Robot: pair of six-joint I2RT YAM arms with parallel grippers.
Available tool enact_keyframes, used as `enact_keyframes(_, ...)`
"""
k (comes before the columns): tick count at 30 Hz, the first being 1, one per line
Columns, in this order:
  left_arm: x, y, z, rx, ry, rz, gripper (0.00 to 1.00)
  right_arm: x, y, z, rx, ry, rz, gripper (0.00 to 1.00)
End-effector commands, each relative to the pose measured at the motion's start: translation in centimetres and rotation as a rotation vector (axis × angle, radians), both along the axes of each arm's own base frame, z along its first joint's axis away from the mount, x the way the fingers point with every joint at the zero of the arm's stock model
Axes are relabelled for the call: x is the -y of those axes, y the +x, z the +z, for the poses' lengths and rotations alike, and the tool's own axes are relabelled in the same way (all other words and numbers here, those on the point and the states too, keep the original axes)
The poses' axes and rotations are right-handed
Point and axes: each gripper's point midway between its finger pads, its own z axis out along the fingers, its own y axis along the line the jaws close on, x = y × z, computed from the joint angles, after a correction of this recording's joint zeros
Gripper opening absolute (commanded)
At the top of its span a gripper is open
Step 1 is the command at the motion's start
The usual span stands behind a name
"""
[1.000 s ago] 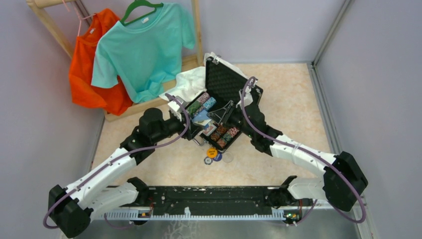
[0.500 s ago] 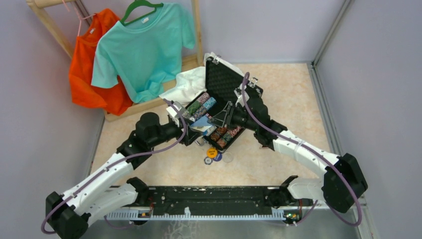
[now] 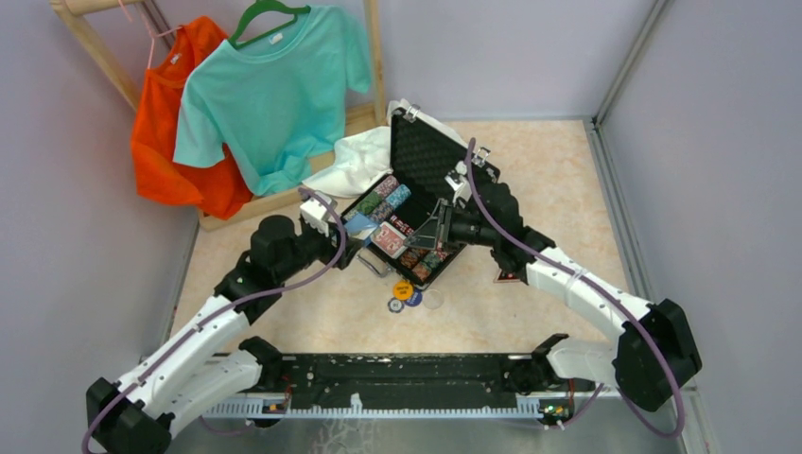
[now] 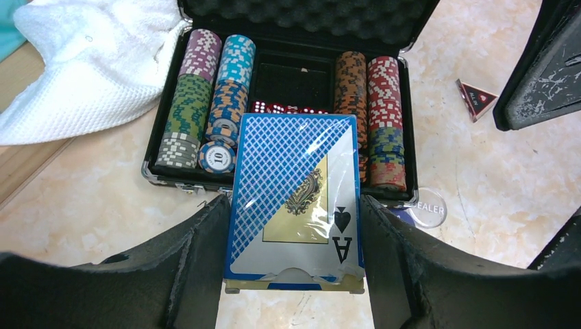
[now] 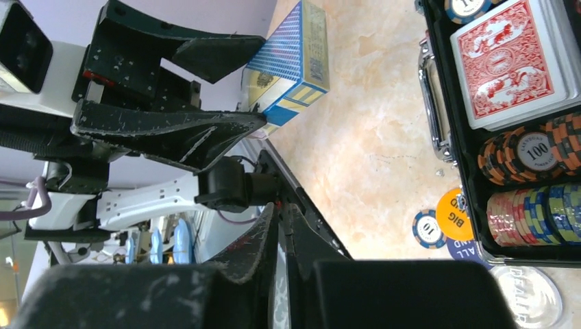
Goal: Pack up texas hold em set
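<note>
My left gripper will move the blue card deck (image 4: 294, 185) outward over the empty slot past the red dice, then lower it and let it go, because that slot is outward and below.
The black case (image 3: 444, 168) of the texas hold em set lies open on the floor, rows of poker chips (image 4: 205, 103) in both sides and red dice (image 4: 277, 107) in the middle. A red card deck (image 5: 510, 62) lies in its middle part. My left gripper (image 4: 293, 205) is shut on a blue card deck (image 4: 294, 185), held above the floor just in front of the case. My right gripper (image 5: 282, 212) hovers at the case's right side, shut on nothing.
Round buttons lie loose in front of the case: an orange one (image 3: 403, 289), a clear dealer one (image 4: 428, 208) and a chip (image 5: 429, 228). A red triangular piece (image 4: 475, 98) lies to the right. A white cloth (image 3: 355, 156) sits behind the case, and shirts (image 3: 274, 85) hang on a rack.
My right gripper has closed and drawn back to the right, leaving the red deck lying in the case. My left gripper has pulled back leftward with the blue deck.
</note>
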Motion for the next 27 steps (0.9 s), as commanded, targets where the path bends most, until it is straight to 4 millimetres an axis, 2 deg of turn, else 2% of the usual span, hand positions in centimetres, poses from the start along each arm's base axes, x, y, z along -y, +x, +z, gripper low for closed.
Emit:
enact_keyframes(1, 0.3, 0.6, 1.3, 0.045, -0.014, -0.001, 0.00, 0.6, 2.0, -0.9, 0.040, -0.032, -0.073, 0.11)
enact_keyframes(3, 1.0, 0.7, 1.0, 0.040, -0.019, -0.026, 0.00, 1.1, 2.9, -1.4, 0.055, -0.060, -0.128, 0.18)
enact_keyframes(6, 2.5, 1.4, 0.9, 0.038, -0.029, -0.070, 0.00, 2.2, 3.6, -1.3, 0.079, -0.089, -0.190, 0.20)
enact_keyframes(8, 3.3, 2.5, -0.3, -0.019, -0.025, -0.057, 0.00, 3.3, 3.9, -1.0, 0.106, -0.114, -0.233, 0.20)
enact_keyframes(13, 4.1, 6.1, -0.7, -0.134, -0.151, 0.148, 0.00, 6.0, 4.0, -0.6, 0.161, -0.183, -0.313, 0.20)
enact_keyframes(17, 5.4, 9.4, -1.3, -0.229, -0.201, 0.302, 0.00, 7.0, 3.7, -0.4, 0.178, -0.195, -0.335, 0.20)
enact_keyframes(23, 10.8, 13.6, -2.2, -0.281, -0.144, 0.488, 0.00, 7.7, 2.5, -0.2, 0.188, -0.196, -0.330, 0.20)
enact_keyframes(27, 13.9, 15.3, -3.3, -0.290, -0.154, 0.645, 0.00, 8.5, 1.4, 0.2, 0.201, -0.206, -0.331, 0.20)
